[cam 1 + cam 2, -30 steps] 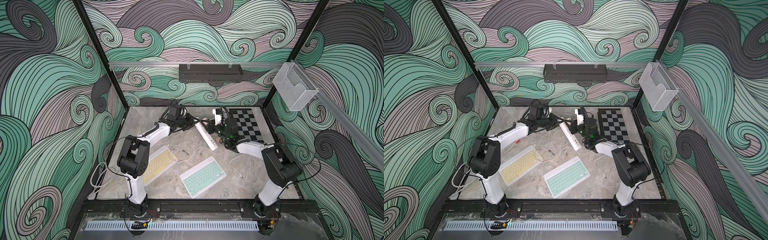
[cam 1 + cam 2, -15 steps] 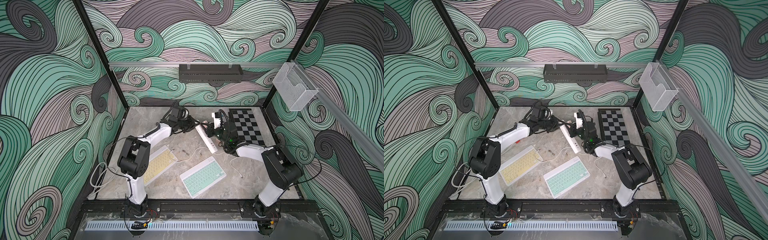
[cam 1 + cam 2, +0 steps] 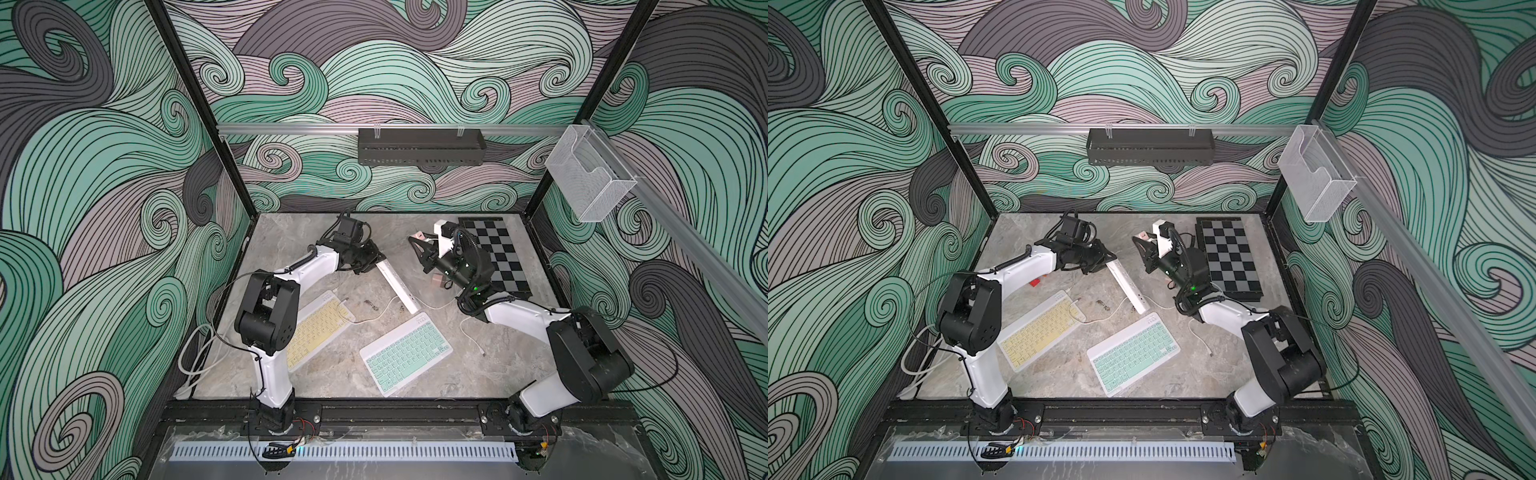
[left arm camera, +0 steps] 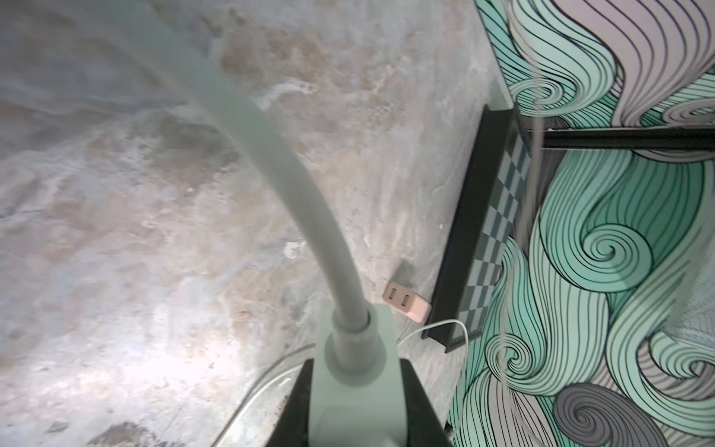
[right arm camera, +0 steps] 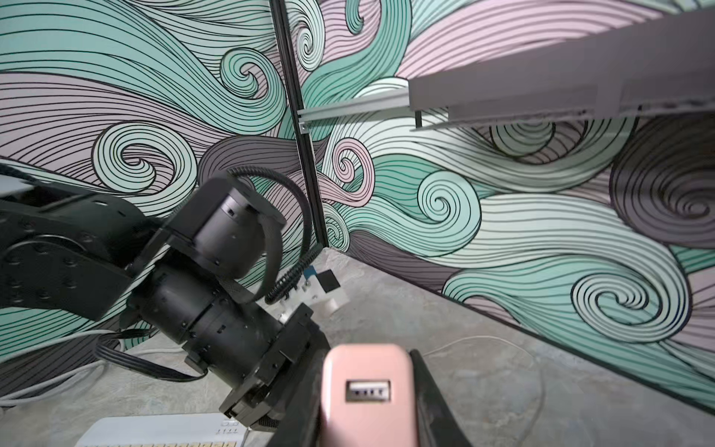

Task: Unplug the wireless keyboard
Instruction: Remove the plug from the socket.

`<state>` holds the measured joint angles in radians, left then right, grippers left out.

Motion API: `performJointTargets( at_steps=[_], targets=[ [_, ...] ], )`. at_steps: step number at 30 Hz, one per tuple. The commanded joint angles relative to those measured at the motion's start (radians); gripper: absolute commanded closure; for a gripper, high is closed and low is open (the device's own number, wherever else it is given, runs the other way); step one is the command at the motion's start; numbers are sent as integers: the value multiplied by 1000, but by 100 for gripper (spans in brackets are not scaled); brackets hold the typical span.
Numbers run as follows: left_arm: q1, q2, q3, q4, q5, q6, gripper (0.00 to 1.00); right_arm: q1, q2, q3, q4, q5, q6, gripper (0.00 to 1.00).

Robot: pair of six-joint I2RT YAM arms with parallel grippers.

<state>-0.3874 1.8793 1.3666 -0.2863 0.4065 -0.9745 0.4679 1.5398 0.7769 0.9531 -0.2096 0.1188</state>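
Note:
I need to swing my left gripper away from the mint keyboard (image 3: pixel 406 358), down to the bare tabletop, and let go of the white power strip, as its other end crowds that keyboard.
My right gripper (image 3: pixel 419 243) is raised off the table at the back, shut on a pink USB charger (image 5: pixel 367 391) whose port is empty. My left gripper (image 3: pixel 371 262) is shut on the corded end of the white power strip (image 3: pixel 397 286), which is held up at a slant; the left wrist view shows that end (image 4: pixel 356 387) between the jaws. A yellow keyboard (image 3: pixel 320 328) lies front left with a thin white cable (image 3: pixel 374 318) at its back edge. A mint keyboard (image 3: pixel 406 358) lies front centre. Both top views show all of this.
A second pink charger (image 3: pixel 437 279) lies beside the chessboard (image 3: pixel 496 257) at back right. A loose white cable (image 3: pixel 470 337) trails right of the mint keyboard. The strip's thick grey cord (image 4: pixel 290 162) arcs away from my left gripper. Thick white cords (image 3: pixel 195 357) coil at the front left.
My left gripper has drawn the power strip toward the front. The right gripper, still holding the pink charger, has moved up, apart from the strip.

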Motion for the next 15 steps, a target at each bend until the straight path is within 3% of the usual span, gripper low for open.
performJointTargets(
  at_steps=[1, 6, 8, 11, 15],
  targets=[
    [0, 5, 1, 114, 37, -26, 100, -31, 0, 19, 4, -12, -32, 100],
    [26, 71, 7, 321, 64, -40, 100, -110, 52, 69, 15, -214, 308, 100],
    [42, 89, 6, 362, 50, -48, 100, -131, 70, 77, 4, -263, 385, 100],
    [69, 116, 22, 358, 30, -18, 100, -143, 74, 66, -46, -302, 413, 100],
    [101, 145, -2, 444, 50, -76, 100, -143, 65, 38, -115, -320, 401, 100]
  ],
)
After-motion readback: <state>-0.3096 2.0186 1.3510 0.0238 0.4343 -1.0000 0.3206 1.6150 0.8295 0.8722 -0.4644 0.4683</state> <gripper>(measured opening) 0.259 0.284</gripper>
